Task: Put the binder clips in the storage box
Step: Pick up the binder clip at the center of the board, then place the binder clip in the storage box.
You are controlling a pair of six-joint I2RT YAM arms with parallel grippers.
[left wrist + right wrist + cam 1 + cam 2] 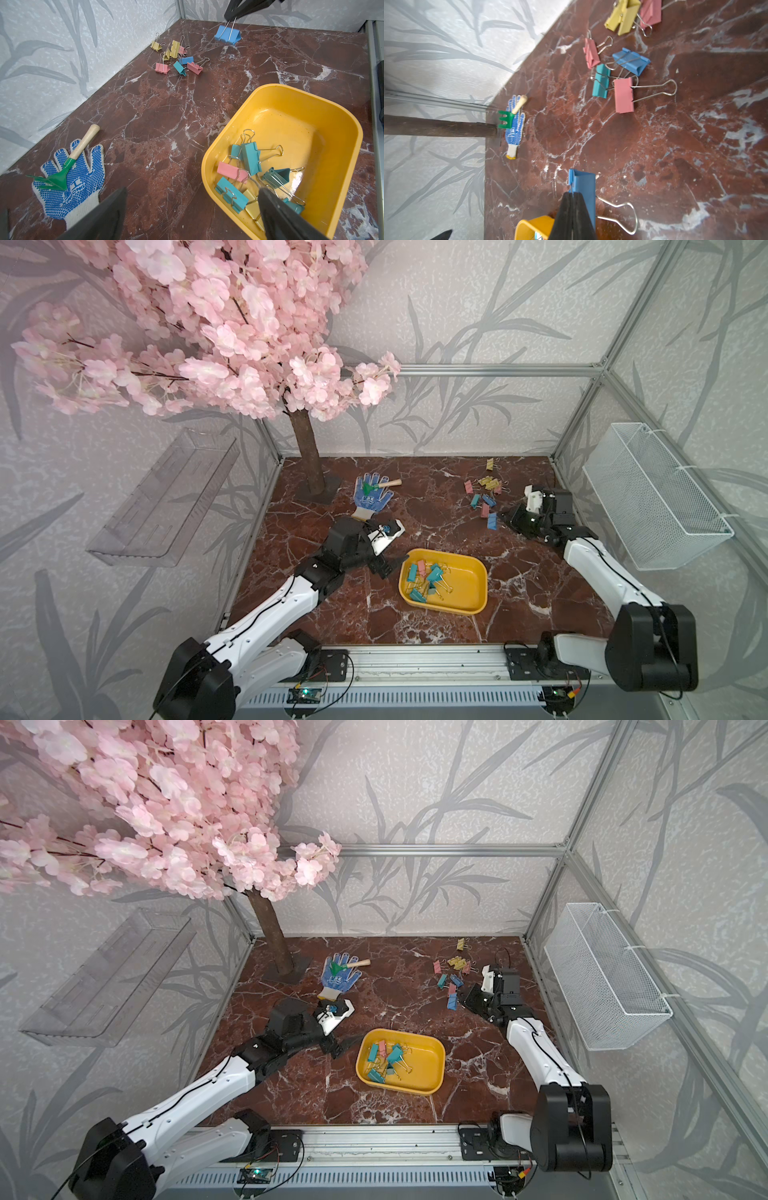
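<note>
My right gripper moves back over the storage box's bottom beside its clips next and releases the blue clip's wire handle, as that spot is still bare.
The yellow storage box [461,580] [419,1065] [291,128] sits at mid-table with several binder clips [428,578] [249,162] in its left half. More binder clips [484,493] [453,973] [178,58] [612,72] lie scattered at the back right. My right gripper [503,518] [572,194] is shut on a wire handle of a blue clip [492,521] [227,35] [583,182], raised above the table beside that scatter. My left gripper [392,566] [193,191] stands open and empty at the box's left rim, one finger over the clips inside.
A blue-dotted glove [370,495] with a green hand rake on it lies at the back left, near the tree trunk [309,456] and its base plate. A white wire basket [652,493] hangs on the right wall and a clear shelf [166,497] on the left wall.
</note>
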